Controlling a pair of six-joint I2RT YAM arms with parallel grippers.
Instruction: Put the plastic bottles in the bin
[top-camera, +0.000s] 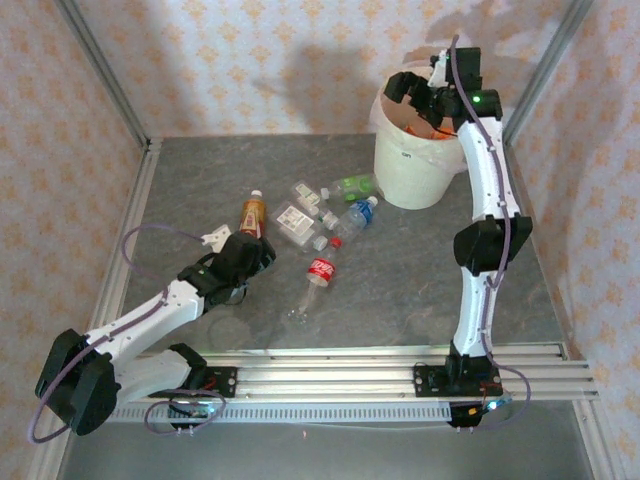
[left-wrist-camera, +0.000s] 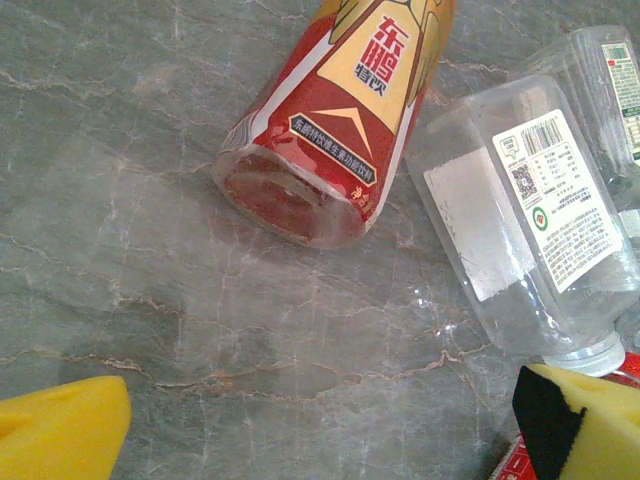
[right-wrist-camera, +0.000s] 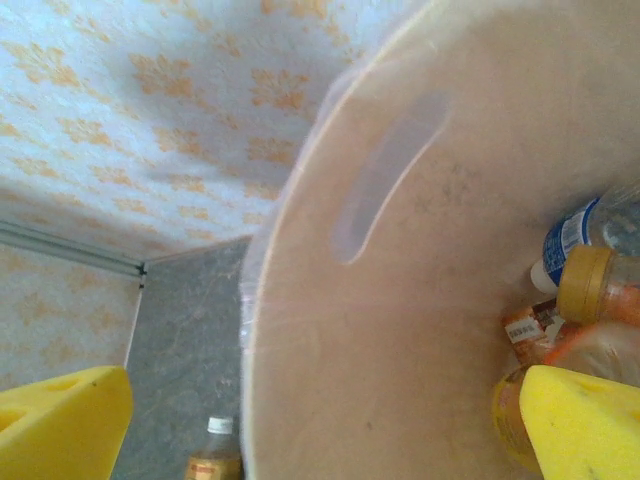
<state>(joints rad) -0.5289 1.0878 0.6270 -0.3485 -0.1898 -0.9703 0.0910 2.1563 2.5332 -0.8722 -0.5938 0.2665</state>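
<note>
The bottle lies outward of my left gripper, with its base nearest. My left gripper should next reach outward past the red-and-yellow labelled bottle's base, lower astride the label (top-camera: 252, 217) (left-wrist-camera: 362, 95) and close.
The bin (top-camera: 405, 165), a white bucket, stands at the back right of the table. My right gripper (top-camera: 418, 98) hovers over its mouth, open, with nothing between the yellow fingers (right-wrist-camera: 585, 425). Inside the bin (right-wrist-camera: 400, 300) lie several plastic bottles, among them a blue-labelled one (right-wrist-camera: 565, 245) and a yellow-capped one (right-wrist-camera: 590, 285). My left gripper (top-camera: 248, 248) is low over the table, open and empty, just short of the base of a red-and-yellow labelled bottle (left-wrist-camera: 340, 120). A clear white-labelled bottle (left-wrist-camera: 520, 230) lies to the right of it.
More bottles lie mid-table: clear ones (top-camera: 297, 220), a green one (top-camera: 352, 186), a blue-capped one (top-camera: 358, 215) and a red-labelled one (top-camera: 318, 275). A white-capped bottle (right-wrist-camera: 215, 455) lies outside the bin wall. Metal frame posts and patterned walls enclose the table.
</note>
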